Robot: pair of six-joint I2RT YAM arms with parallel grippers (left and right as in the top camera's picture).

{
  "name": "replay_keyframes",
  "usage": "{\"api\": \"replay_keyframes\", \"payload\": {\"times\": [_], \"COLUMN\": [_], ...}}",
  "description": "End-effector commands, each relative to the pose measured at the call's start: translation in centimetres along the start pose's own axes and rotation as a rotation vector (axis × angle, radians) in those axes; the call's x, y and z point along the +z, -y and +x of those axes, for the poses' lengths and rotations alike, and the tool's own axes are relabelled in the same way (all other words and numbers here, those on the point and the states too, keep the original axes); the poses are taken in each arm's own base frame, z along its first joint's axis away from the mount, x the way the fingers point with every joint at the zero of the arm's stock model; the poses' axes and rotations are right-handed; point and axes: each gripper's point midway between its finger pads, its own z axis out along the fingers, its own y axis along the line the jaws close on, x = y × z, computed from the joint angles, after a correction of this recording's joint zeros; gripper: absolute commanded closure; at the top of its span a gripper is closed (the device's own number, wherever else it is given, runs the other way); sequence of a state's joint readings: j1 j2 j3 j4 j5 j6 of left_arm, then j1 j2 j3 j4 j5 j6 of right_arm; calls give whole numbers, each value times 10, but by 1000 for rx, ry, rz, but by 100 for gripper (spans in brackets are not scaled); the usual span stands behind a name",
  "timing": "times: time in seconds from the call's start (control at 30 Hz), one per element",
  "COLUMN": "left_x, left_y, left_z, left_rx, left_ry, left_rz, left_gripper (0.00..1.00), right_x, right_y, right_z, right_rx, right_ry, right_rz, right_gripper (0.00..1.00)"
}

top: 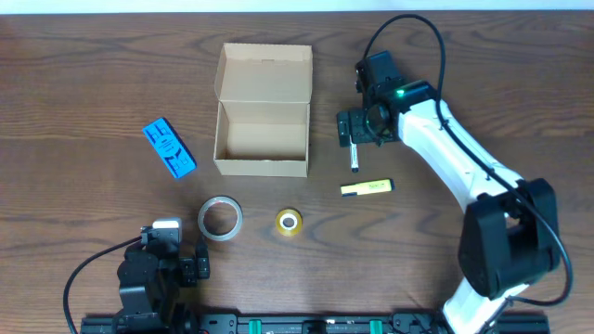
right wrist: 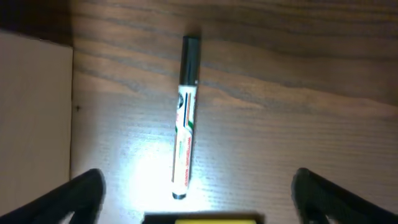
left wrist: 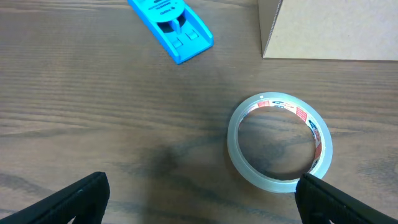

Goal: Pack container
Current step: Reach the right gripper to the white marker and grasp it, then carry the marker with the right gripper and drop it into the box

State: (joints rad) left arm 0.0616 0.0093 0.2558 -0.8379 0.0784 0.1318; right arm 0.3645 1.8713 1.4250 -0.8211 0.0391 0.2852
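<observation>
The right gripper comes down onto the marker's white body near its black cap (top: 354, 147) (right wrist: 186, 106) next.
The container, a tan cardboard box (top: 262, 167), stands open at the table's middle back with its flap lid raised; its inside looks empty. A white marker with a black cap (top: 355, 158) lies right of it, and a yellow highlighter (top: 367, 188) lies below the marker. My right gripper (top: 355, 125) is open and empty, hovering over the marker (right wrist: 186, 118), with the box wall (right wrist: 34, 106) to its left. My left gripper (top: 176, 264) is open and empty near the front edge, with a clear tape roll (left wrist: 280, 142) by its right finger.
A clear tape roll (top: 220, 219) and a small yellow tape roll (top: 289, 223) lie in front of the box. A flat blue plastic device (top: 169, 147) lies left of the box. The device (left wrist: 171, 28) and a box corner (left wrist: 329, 28) show in the left wrist view.
</observation>
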Motion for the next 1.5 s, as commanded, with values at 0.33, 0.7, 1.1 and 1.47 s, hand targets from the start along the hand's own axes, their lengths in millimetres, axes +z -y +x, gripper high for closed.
{"api": "replay_keyframes", "payload": {"times": [0.33, 0.7, 1.1, 1.47], "left_x": [1, 1, 1, 1], "left_y": [0, 0, 0, 0], "left_z": [14, 14, 14, 14], "left_rx": [5, 5, 5, 5], "left_ry": [-54, -54, -54, -54], "left_rz": [-4, -4, -4, -4], "left_gripper": [5, 5, 5, 5], "right_x": [45, 73, 92, 86], "right_y": [-4, -3, -9, -9], "right_z": [-4, 10, 26, 21], "right_rx": [199, 202, 149, 135], "right_ry": [-19, -84, -157, -139], "right_rz": [23, 38, 7, 0], "right_gripper": [10, 23, 57, 99]}}
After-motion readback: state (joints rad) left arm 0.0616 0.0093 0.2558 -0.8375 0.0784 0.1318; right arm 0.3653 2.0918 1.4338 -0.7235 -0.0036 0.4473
